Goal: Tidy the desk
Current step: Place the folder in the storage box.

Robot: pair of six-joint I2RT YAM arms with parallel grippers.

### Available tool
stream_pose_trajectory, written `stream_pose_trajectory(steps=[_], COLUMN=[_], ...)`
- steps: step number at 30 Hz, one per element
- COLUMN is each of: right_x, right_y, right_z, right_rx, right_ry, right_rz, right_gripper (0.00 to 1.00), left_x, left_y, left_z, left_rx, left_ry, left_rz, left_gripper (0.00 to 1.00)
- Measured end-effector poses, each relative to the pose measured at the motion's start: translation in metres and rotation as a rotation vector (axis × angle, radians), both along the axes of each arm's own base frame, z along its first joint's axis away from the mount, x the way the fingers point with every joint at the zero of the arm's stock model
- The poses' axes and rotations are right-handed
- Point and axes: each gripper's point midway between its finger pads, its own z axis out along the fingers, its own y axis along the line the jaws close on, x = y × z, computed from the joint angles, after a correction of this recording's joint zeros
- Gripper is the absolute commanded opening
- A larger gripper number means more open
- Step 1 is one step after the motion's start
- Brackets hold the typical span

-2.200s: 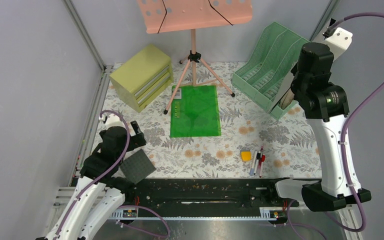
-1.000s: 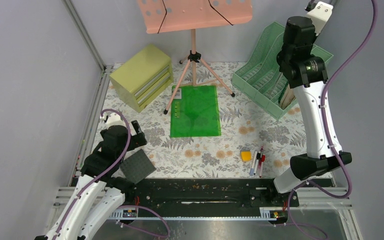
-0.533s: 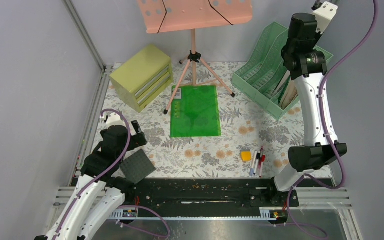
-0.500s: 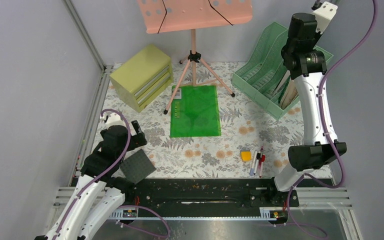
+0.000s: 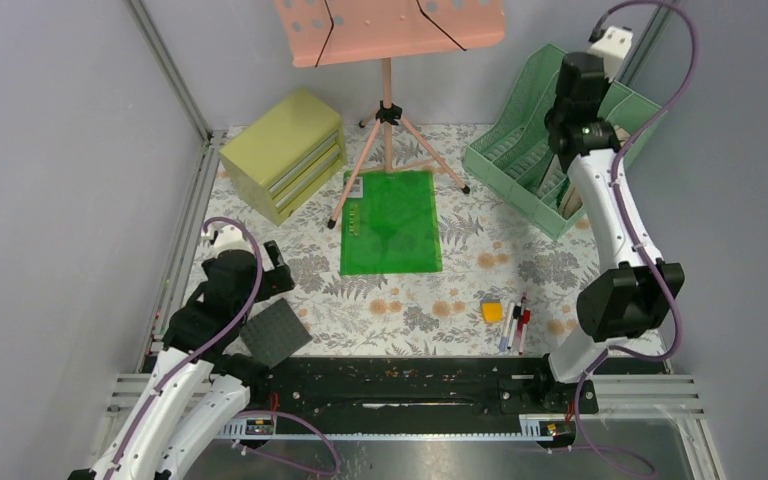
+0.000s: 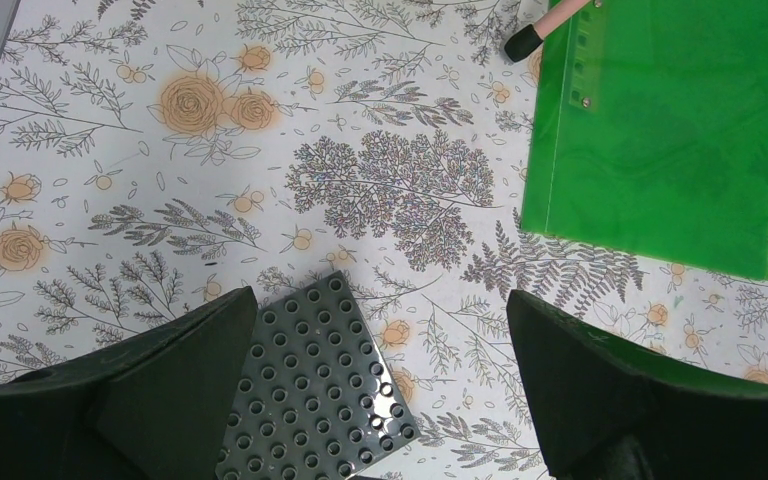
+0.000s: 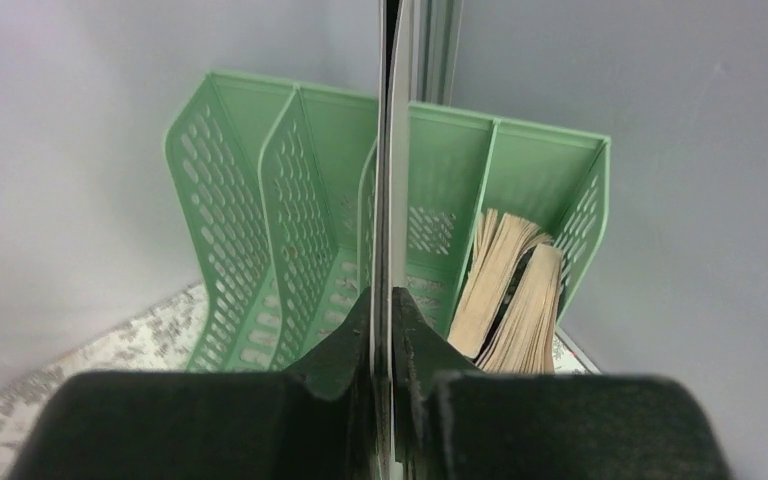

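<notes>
The robot's right gripper holds the upright folder and will next lower it into the rack's empty slot beside the brown papers and release it there, because the papers already fill the end slot.
The desk is a fern-and-flower printed tabletop. My right gripper is shut on a thin pale flat folder, seen edge-on and upright. It hangs over the middle slots of the green file rack, at the desk's back right. Brown papers stand in the rack's rightmost slot. My left gripper is open low over the near left of the desk, with a dark grey studded plate lying flat beside its left finger. A green folder lies in the middle.
An olive drawer cabinet stands at the back left. A pink music stand on a tripod straddles the green folder's far end. A small yellow block and several pens lie near the front right.
My right arm has stretched back and leftward, carrying the flat folder over the rack. The left arm and the desk objects have not moved.
</notes>
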Motion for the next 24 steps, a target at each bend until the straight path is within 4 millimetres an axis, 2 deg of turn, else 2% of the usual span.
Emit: stream_pose_trajectory(steps=[4, 6, 14, 24], right_x=[-0.002, -0.003, 0.002, 0.005], right_y=[0.002, 0.000, -0.004, -0.005], right_z=[-0.035, -0.042, -0.016, -0.006], right_rx=[-0.042, -0.064, -0.105, -0.115], right_ry=[0.003, 0.011, -0.083, -0.130], right_rz=[0.039, 0.040, 0.030, 0.027], right_gripper=[0.00, 0.00, 0.00, 0.00], left_x=[0.000, 0.001, 0.001, 0.001], left_y=[-0.001, -0.001, -0.002, -0.003], left_z=[-0.002, -0.003, -0.006, -0.007], left_rx=[0.003, 0.004, 0.005, 0.000], left_ry=[0.011, 0.017, 0.029, 0.037], left_rz=[-0.002, -0.004, -0.009, -0.008], left_gripper=[0.99, 0.99, 0.99, 0.99])
